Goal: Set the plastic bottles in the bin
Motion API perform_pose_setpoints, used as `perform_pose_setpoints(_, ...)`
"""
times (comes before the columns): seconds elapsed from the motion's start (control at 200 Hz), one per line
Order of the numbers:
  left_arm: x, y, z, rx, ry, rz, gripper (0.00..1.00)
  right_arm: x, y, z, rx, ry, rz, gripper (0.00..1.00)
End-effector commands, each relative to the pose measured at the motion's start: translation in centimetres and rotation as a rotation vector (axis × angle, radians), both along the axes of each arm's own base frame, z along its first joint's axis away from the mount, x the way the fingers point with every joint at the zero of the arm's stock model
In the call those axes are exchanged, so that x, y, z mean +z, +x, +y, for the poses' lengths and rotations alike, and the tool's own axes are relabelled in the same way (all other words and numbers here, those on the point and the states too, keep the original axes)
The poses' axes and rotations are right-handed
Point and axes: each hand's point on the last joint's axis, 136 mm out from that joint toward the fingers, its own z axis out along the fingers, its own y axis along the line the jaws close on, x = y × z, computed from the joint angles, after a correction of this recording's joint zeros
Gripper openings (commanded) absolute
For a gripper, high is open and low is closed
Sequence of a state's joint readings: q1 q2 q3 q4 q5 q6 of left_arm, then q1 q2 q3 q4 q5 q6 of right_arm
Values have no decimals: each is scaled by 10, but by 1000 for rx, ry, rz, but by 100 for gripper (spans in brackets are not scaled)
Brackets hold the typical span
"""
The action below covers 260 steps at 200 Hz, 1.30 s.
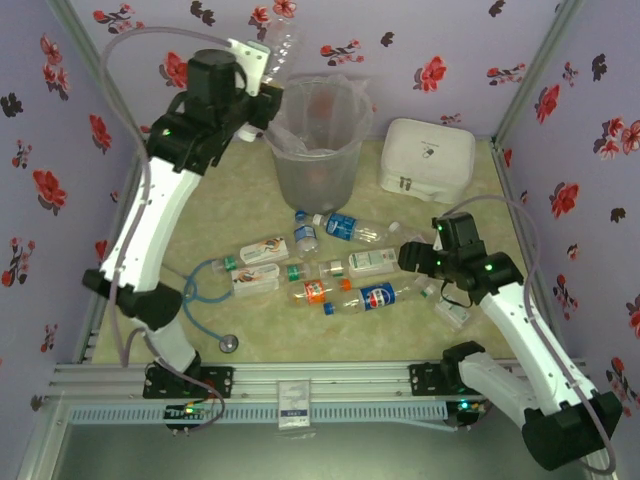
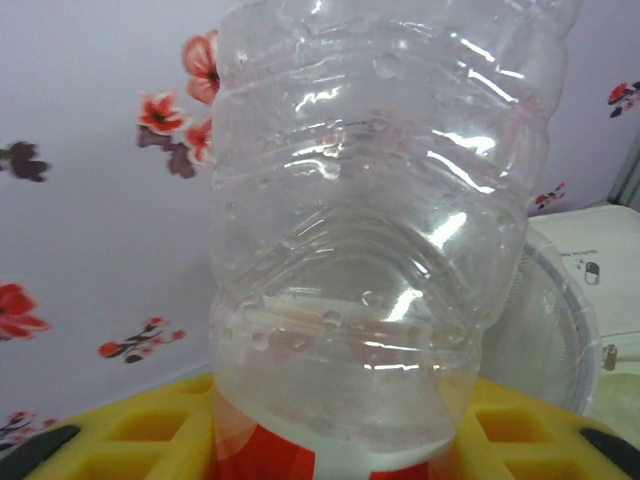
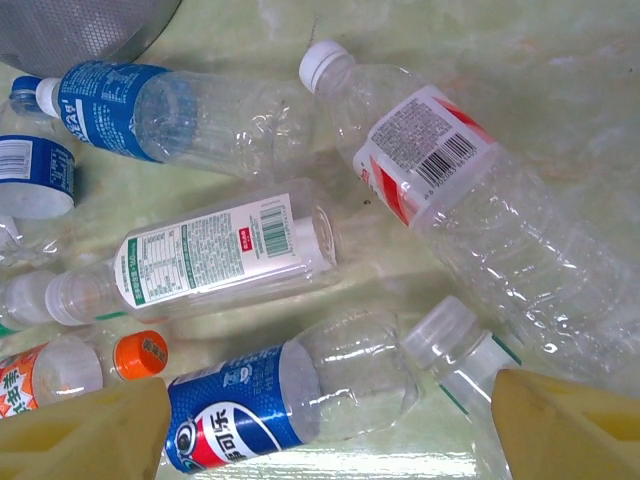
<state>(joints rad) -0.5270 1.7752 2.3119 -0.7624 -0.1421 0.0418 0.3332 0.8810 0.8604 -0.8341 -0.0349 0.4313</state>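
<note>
I will swing my left gripper over the bin's opening [image 1: 323, 112], tilt its fingers downward and release the clear bottle, since the clear bottle [image 1: 282, 40] still stands beside the bin's rim.
My left gripper [image 1: 266, 62] is raised by the back wall, just left of the bin [image 1: 315, 140], and is shut on a clear bottle [image 1: 282, 40] with a red label. In the left wrist view that bottle [image 2: 370, 230] stands up between the yellow fingers [image 2: 150, 430], with the bin rim [image 2: 565, 330] to the right. Several plastic bottles [image 1: 350, 280] lie across the table's middle. My right gripper [image 1: 415, 256] hovers open over their right end. Between its fingers [image 3: 90, 440] lie a blue Pepsi-label bottle [image 3: 270, 400] and a white-capped bottle [image 3: 465, 355].
A white latched case [image 1: 428, 155] sits at the back right beside the bin. A blue-tubed stethoscope [image 1: 205, 292] lies at the front left, touching the left-most bottles. Floral walls close in the back and sides.
</note>
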Motion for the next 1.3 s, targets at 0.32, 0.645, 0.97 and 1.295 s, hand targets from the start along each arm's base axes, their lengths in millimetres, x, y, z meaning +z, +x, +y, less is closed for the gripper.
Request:
perform_pose_setpoints(0.32,-60,71,-83,-98,-57,81,24,6,-17,-8,-36,10,15,84)
perform_pose_setpoints(0.645,-137,92,-85,-73,-11,247,37,-2,-20,-15,-52,-27,39,84)
perform_pose_setpoints(0.97,-155,89,-79,-72,6,301,64,-14,-20,-19,-69,-54,83,84)
perform_pose_setpoints(1.295,-138,82,-72,-72,3,280,77,-12,-21,-30,-81,-121,80,85)
